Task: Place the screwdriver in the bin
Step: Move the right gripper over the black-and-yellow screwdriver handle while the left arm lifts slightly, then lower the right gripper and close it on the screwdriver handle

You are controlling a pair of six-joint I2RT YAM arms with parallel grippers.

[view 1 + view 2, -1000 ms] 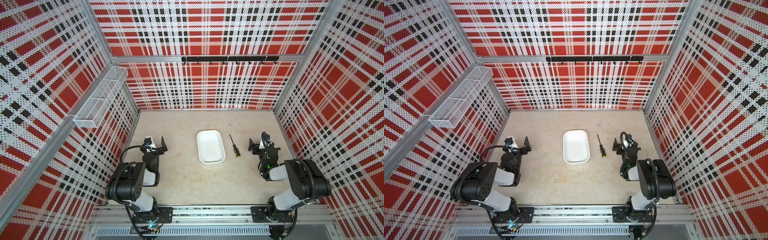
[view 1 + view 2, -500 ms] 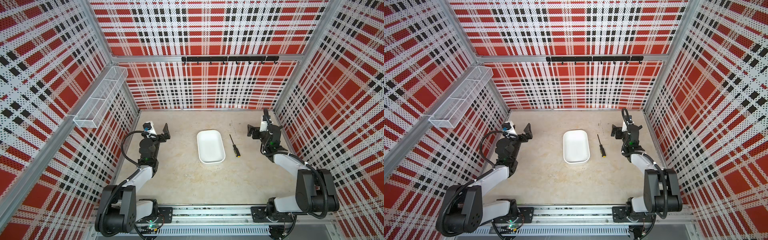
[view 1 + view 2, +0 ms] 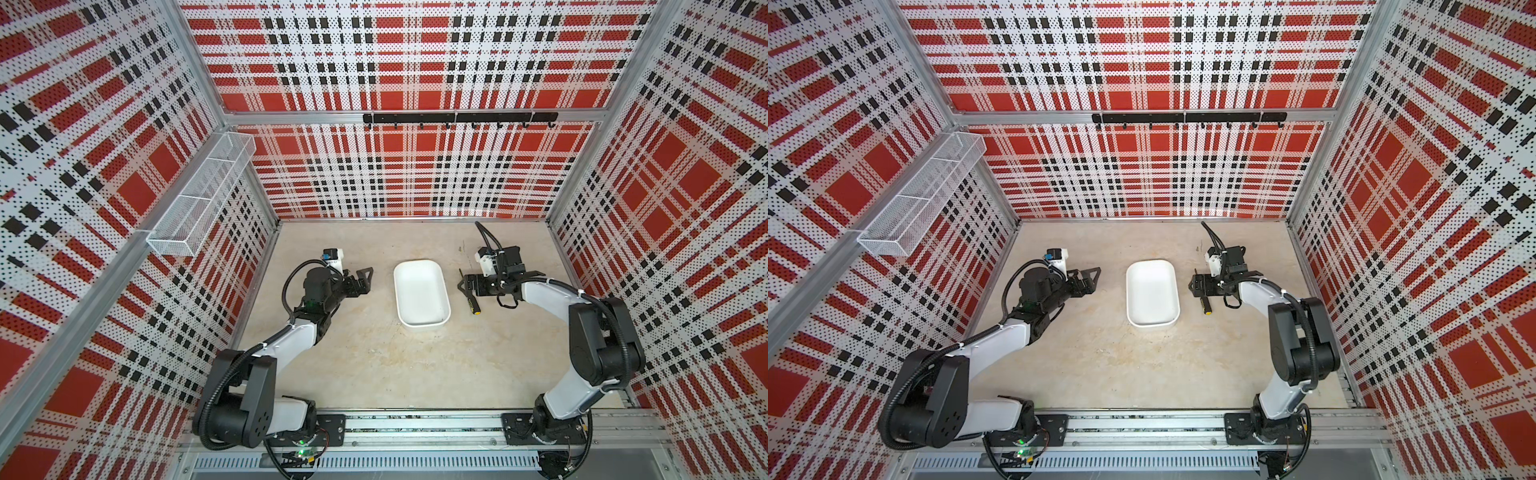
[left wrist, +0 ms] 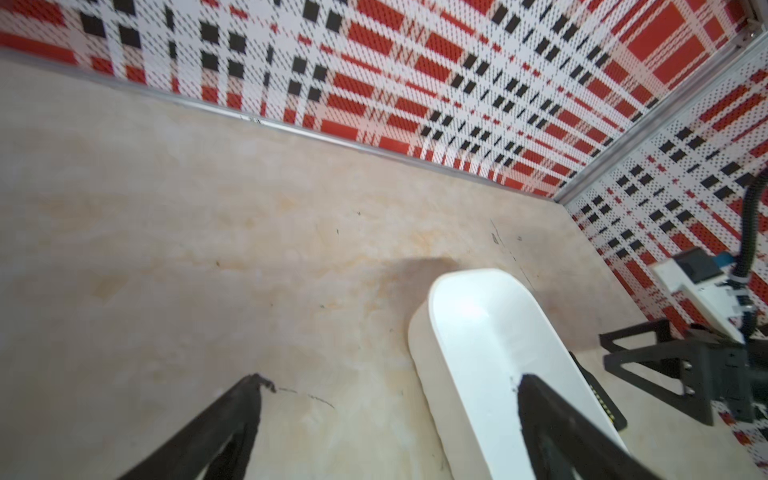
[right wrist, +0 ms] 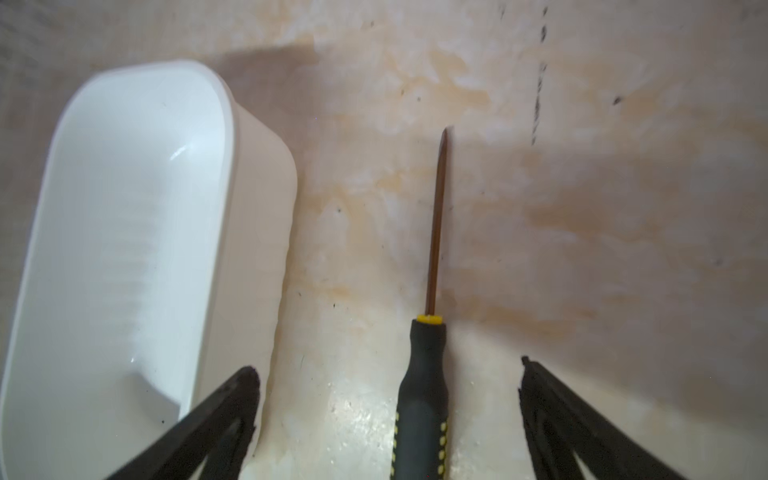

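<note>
The right gripper lowers onto the black handle [image 3: 473, 304] [image 5: 422, 395] next and closes, because the handle lies below, already lined up between the wide-open fingers.
The screwdriver [image 3: 472, 302] lies on the beige floor just right of the white bin [image 3: 422, 291], with its yellow end cap nearest the front and its shaft pointing to the back. In both top views my right gripper [image 3: 463, 284] hangs over it, also beside the bin [image 3: 1152, 291]. In the right wrist view the black handle [image 5: 422, 395] lies between the wide-open fingers [image 5: 239, 395], touching neither. My left gripper [image 3: 368, 276] is open and empty, left of the bin [image 4: 478, 332].
A long white wire-mesh basket [image 3: 199, 199] hangs on the left wall. A black hook rail [image 3: 457, 118] runs along the back wall. Plaid perforated walls enclose the floor on three sides, and the arm bases sit on a metal rail [image 3: 415, 428] at the front.
Both arms have unfolded and reached forward. The right gripper swung left and came down over the screwdriver. The left gripper moved right, towards the bin.
</note>
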